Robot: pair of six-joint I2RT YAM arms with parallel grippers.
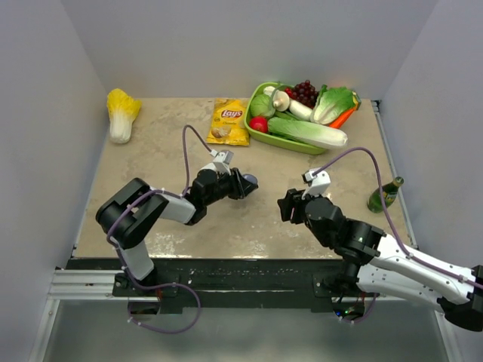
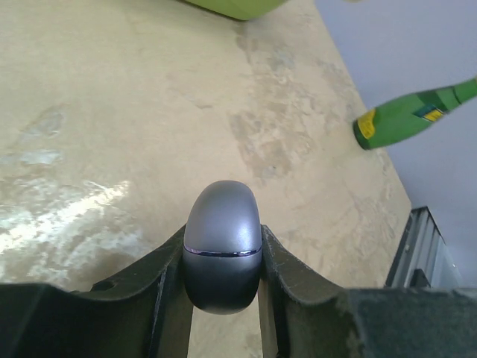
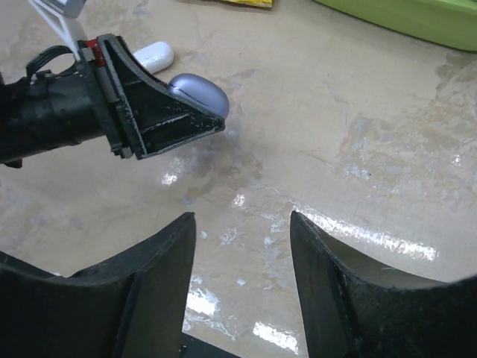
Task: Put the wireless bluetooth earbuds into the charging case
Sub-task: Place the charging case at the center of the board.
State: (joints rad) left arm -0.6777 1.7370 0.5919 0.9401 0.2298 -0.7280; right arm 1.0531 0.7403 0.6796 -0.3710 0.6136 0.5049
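Observation:
My left gripper is holding the charging case and next needs to lower it onto the empty patch of table, then open its fingers there.
My left gripper (image 1: pixel 247 183) is shut on the charging case (image 2: pixel 222 212), a purplish-grey egg-shaped shell with a thin seam round it, its lid closed. The case sticks out past the fingertips (image 2: pixel 173 246) just above the table. In the right wrist view the same case (image 3: pixel 201 91) shows behind the left gripper (image 3: pixel 216 123). A small white glossy rounded piece (image 3: pixel 153 56) lies on the table just beyond it; I cannot tell whether it is one of the earbuds. My right gripper (image 3: pixel 242 216) stands open and empty, a short way right of the left one (image 1: pixel 285 205).
A green basket (image 1: pixel 287 142) of vegetables stands at the back right, a yellow chips bag (image 1: pixel 229 121) left of it. A cabbage (image 1: pixel 121 113) lies at the back left. A green bottle (image 1: pixel 386 194) stands near the right edge.

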